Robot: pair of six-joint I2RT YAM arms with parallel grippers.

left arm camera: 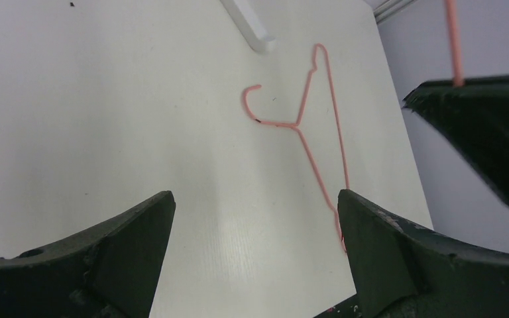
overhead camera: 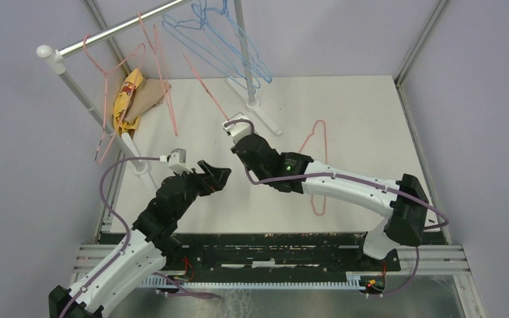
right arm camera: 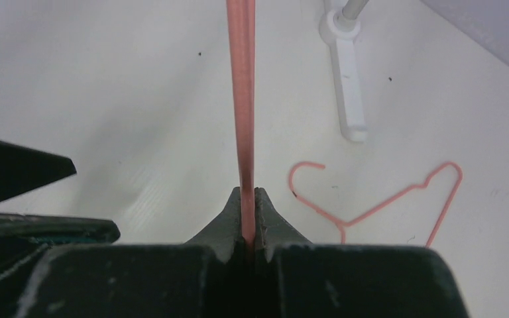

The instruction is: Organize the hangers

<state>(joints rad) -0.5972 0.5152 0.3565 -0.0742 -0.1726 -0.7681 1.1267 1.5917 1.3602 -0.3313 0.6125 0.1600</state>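
Note:
My right gripper should next move outward and left in the top view and release its hanger on the bar by the pink-red ones, as colours match.
My right gripper (overhead camera: 233,136) is shut on the wire of a pink-red hanger (overhead camera: 205,86) and holds it above the table, the wire slanting up and left toward the rail. The right wrist view shows the wire (right arm camera: 241,99) pinched between the shut fingertips of the right gripper (right arm camera: 248,199). My left gripper (overhead camera: 215,175) is open and empty just left of it. Another pink-red hanger (overhead camera: 319,165) lies flat on the table beside the right arm; it also shows in the left wrist view (left arm camera: 305,126) and the right wrist view (right arm camera: 371,212). Pink-red hangers (overhead camera: 103,99) and light blue hangers (overhead camera: 228,46) hang on the rail.
The silver rail (overhead camera: 119,28) runs across the back left on white poles. One white foot (overhead camera: 260,109) stands on the table behind my right gripper, another (overhead camera: 139,162) near my left arm. A yellow and brown bundle (overhead camera: 132,96) lies at the back left.

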